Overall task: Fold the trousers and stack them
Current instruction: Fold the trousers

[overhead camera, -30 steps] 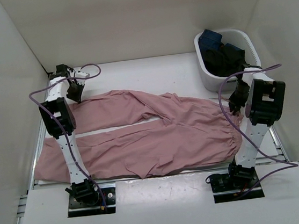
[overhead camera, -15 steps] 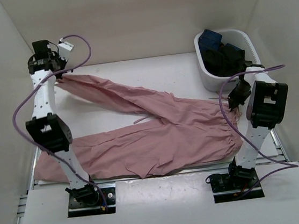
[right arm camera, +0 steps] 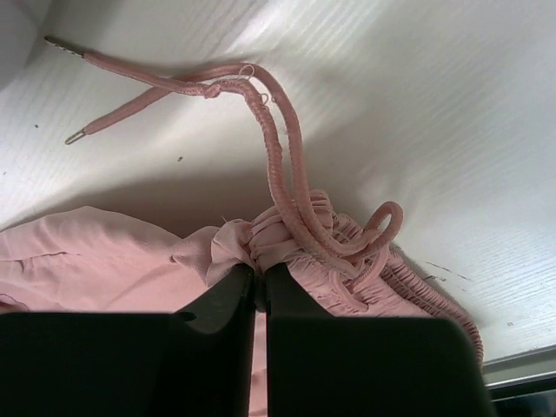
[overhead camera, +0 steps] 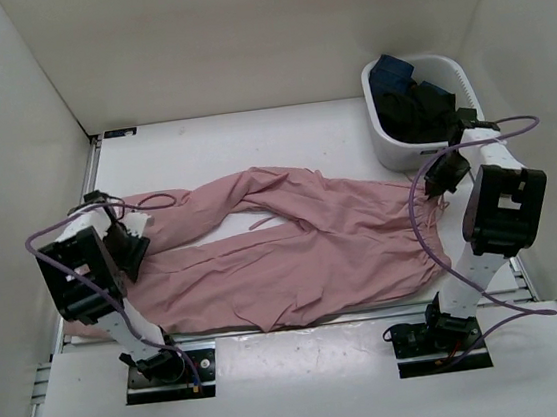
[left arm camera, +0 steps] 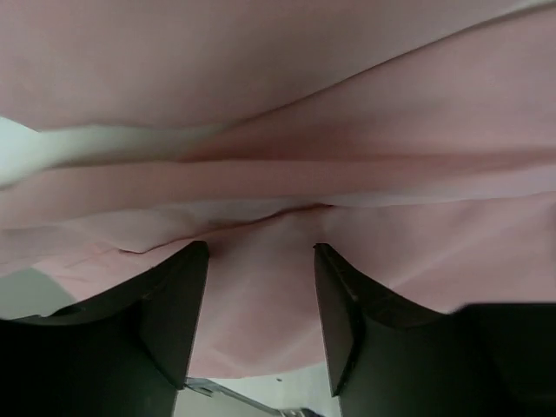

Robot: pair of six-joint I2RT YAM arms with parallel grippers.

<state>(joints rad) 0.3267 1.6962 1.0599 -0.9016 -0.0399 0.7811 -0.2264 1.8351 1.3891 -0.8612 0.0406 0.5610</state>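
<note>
The trousers point(overhead camera: 314, 255) lie spread with the waistband unfolded, so the robot's right gripper next needs to carry its pinched corner back over the near waistband corner point(overhead camera: 435, 272) and release it there.
The dusty-pink trousers point(overhead camera: 314, 255) lie spread across the white table point(overhead camera: 251, 141), waistband to the right and both legs running left, the far leg drawn in close to the near one. My left gripper point(overhead camera: 128, 251) hovers low over the leg ends at the left. In the left wrist view it point(left arm camera: 259, 254) stands open, with pink cloth point(left arm camera: 278, 104) lying past the fingertips and nothing pinched. My right gripper point(overhead camera: 443, 178) sits at the waistband's far corner. The right wrist view shows it point(right arm camera: 259, 271) shut on the gathered waistband point(right arm camera: 365, 261), the drawstring point(right arm camera: 278, 148) trailing over the table.
A white basket point(overhead camera: 383, 136) holding dark clothes point(overhead camera: 417, 102) stands at the back right, just behind my right gripper. White walls close in the table on the left, back and right. The left arm's purple cable loops over the leg ends.
My left gripper lifted the far leg up toward the back left, carried it forward beside the near leg, and opened, letting it go. The right gripper stayed shut on the waistband.
</note>
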